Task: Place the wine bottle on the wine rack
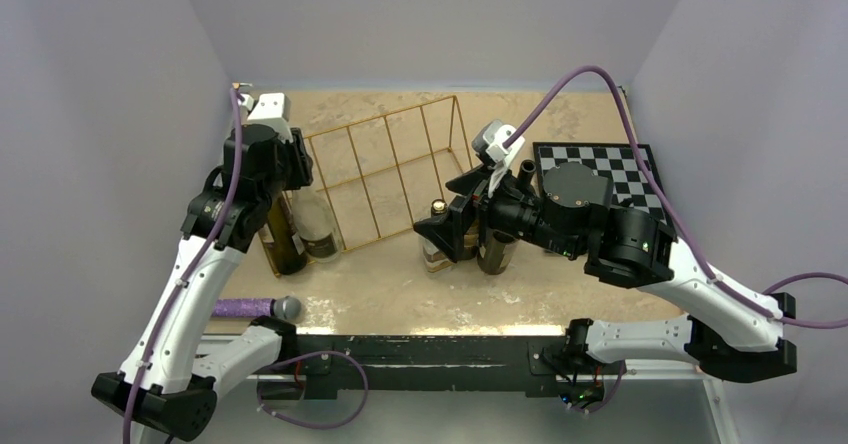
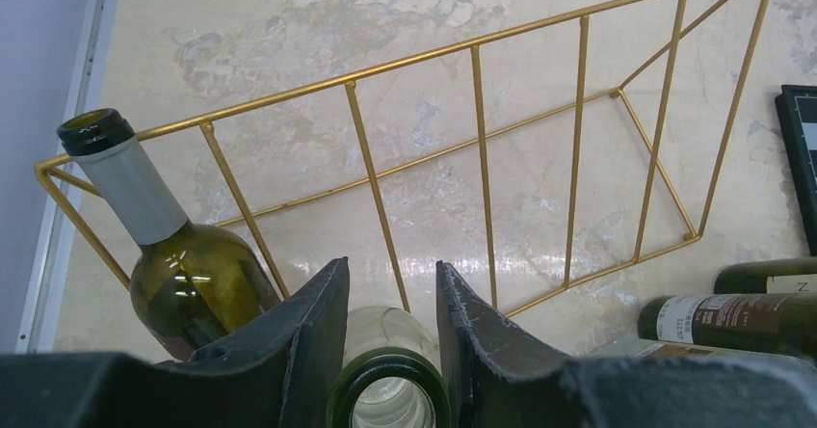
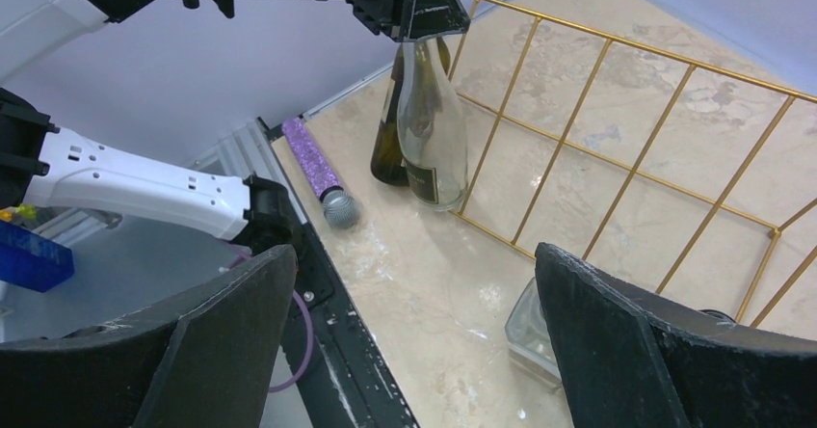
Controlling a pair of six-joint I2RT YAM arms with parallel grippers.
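Observation:
The robot next has to tip the clear bottle's neck outward with its left gripper onto the empty part of the rack's top bar beside the olive bottle and let go.
The gold wire wine rack lies on the marble table; it also shows in the left wrist view and the right wrist view. My left gripper is shut on the neck of a clear wine bottle, which stands upright at the rack's near left corner. An olive bottle with a grey foil neck stands right beside it. My right gripper is wide open and empty, high over the table near the rack's near right corner.
Several more bottles stand by my right gripper, with a square clear glass one beside its finger. A purple microphone lies at the near left edge. A chessboard lies at the right.

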